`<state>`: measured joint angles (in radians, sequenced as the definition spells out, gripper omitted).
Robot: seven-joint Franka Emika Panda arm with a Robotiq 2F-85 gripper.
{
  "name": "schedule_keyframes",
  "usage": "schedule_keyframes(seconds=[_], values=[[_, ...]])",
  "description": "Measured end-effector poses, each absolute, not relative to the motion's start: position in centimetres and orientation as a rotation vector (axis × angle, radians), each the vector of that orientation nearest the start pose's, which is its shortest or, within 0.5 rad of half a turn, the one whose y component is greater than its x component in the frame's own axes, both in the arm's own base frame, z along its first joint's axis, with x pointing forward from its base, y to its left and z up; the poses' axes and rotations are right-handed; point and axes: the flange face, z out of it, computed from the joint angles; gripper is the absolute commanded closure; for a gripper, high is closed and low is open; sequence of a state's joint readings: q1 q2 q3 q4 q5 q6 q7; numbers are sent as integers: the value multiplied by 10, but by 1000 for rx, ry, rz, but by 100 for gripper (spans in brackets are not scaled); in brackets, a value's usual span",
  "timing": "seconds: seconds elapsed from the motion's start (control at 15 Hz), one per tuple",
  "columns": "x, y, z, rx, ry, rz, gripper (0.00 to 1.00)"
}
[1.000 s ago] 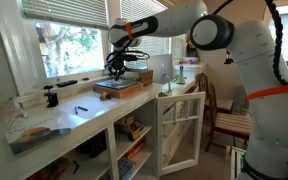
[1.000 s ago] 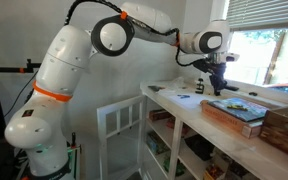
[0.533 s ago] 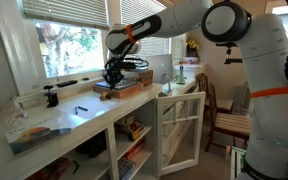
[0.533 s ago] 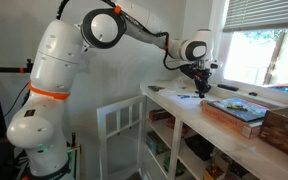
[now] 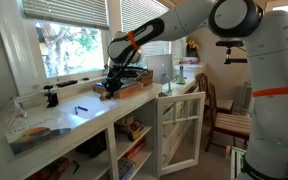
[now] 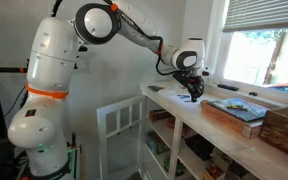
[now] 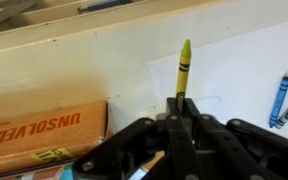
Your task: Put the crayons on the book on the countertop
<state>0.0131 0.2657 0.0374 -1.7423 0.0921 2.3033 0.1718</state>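
My gripper is above the white sheet near the blue crayons, so next it should lower the yellow-olive crayon onto that sheet and let go of it.
In the wrist view my gripper is shut on a yellow-olive crayon that sticks out past the fingertips over the white countertop. Two blue crayons lie on the countertop to the right. The box, with a red-brown edge, lies just to the left of the gripper. In both exterior views the gripper hangs low over the countertop beside the box, off its edge.
A glossy magazine-like sheet and a black pen-like stick lie further along the countertop. A white framed cabinet door stands open below. A wooden crate sits beyond the box. A window sill runs behind.
The gripper has moved off the top of the box and down to the countertop beside it, still shut on the crayon.
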Motion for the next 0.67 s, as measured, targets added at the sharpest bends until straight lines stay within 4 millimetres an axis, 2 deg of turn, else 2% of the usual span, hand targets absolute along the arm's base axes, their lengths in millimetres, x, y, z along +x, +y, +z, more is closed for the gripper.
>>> schedule_keyframes(seconds=[0.33,0.6,0.67], values=[[652,44,424,-2953,170,-449,97],[650,49,421,-2951,128,-469,97],[650,49,421,-2952,121,-471,67]])
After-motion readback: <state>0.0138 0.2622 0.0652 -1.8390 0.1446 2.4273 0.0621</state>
